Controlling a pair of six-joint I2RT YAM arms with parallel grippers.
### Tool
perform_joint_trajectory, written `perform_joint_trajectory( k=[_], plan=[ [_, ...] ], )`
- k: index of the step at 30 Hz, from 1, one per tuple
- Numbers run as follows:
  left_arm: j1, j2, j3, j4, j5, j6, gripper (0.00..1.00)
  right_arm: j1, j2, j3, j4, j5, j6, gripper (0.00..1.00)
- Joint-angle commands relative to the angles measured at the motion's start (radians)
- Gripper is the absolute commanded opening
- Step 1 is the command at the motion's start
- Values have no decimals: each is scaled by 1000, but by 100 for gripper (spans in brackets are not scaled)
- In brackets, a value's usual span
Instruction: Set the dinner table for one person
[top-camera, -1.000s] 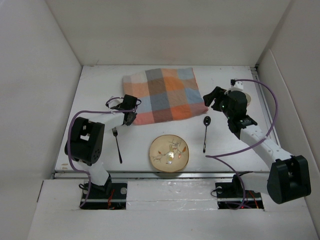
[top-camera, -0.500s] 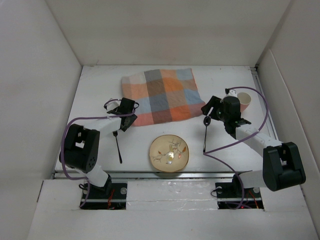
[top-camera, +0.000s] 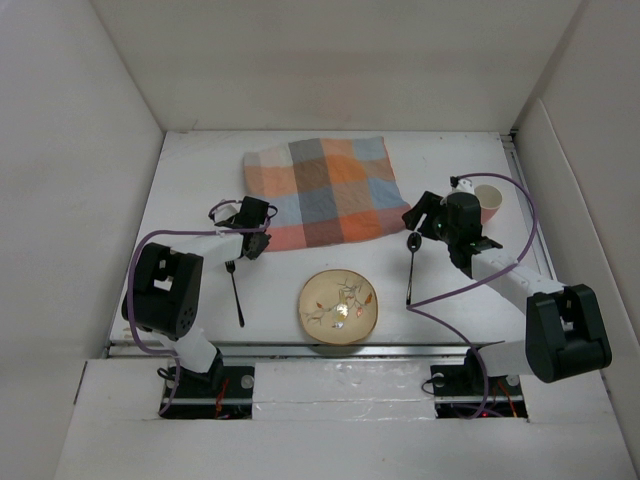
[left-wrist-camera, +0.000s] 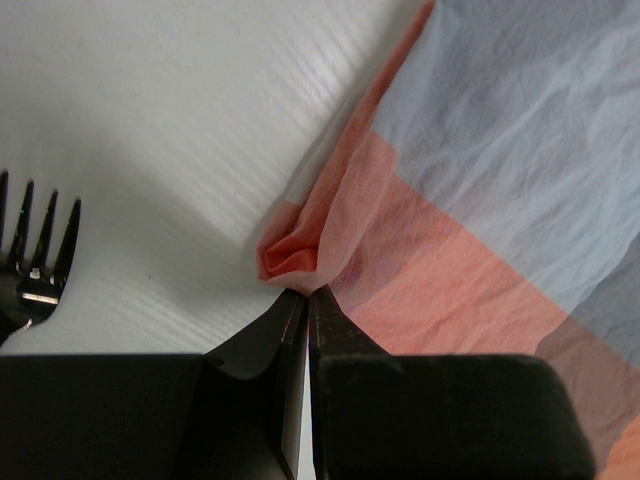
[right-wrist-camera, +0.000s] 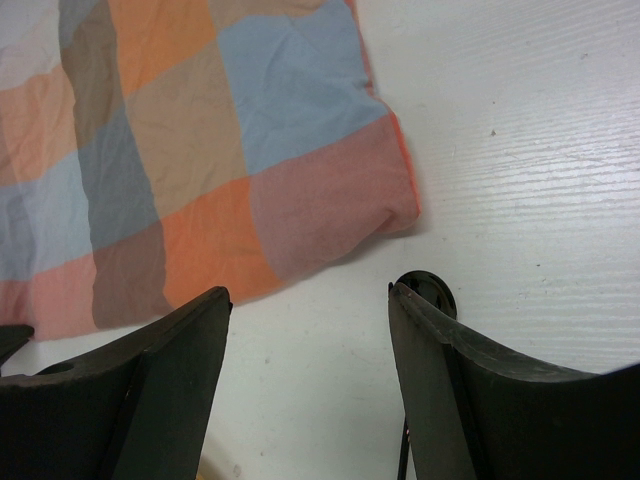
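Observation:
The right gripper shifts and lowers onto the placemat's corner by the spoon next, since that corner is below and to the left in the top view.
The checked orange, blue and grey placemat (top-camera: 325, 190) lies flat at the back middle of the white dinner table (top-camera: 200, 170). My left gripper (top-camera: 256, 228) is at its near left corner. In the left wrist view the gripper (left-wrist-camera: 305, 292) is shut, and the bunched orange corner of the placemat (left-wrist-camera: 290, 255) sits right at its tips. A black fork (top-camera: 235, 290) lies just to its left (left-wrist-camera: 35, 250). My right gripper (top-camera: 420, 222) is open beside the placemat's near right corner (right-wrist-camera: 395, 205). It (right-wrist-camera: 308, 292) hovers over bare table, its right finger above the bowl of the black spoon (right-wrist-camera: 432, 290).
A cream plate with a flower pattern (top-camera: 339, 305) sits at the near middle, between the fork and the spoon (top-camera: 411, 268). A pink cup (top-camera: 489, 203) stands at the right behind my right wrist. White walls enclose the table, and a metal rail (top-camera: 300, 347) runs along its near edge.
My right arm has swung left and lower to the placemat's right corner above the spoon, uncovering the cup. My left arm has shifted slightly at the left corner.

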Motion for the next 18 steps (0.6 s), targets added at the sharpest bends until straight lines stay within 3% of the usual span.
perform_joint_trajectory(
  k=[1,8,11,15,18],
  plan=[
    [56,32,70,10,-14,37,0,-3,22,10,39,-10,-16,69],
    [71,93,306,-52,-119,104,0,25,96,10,66,-39,20,60],
    [71,84,312,-43,-111,110,0,80,126,22,85,-23,54,56],
    [71,49,242,47,-50,98,0,161,174,54,91,21,119,65],
    [71,40,217,61,-33,86,0,185,212,48,122,76,189,66]
  ],
)
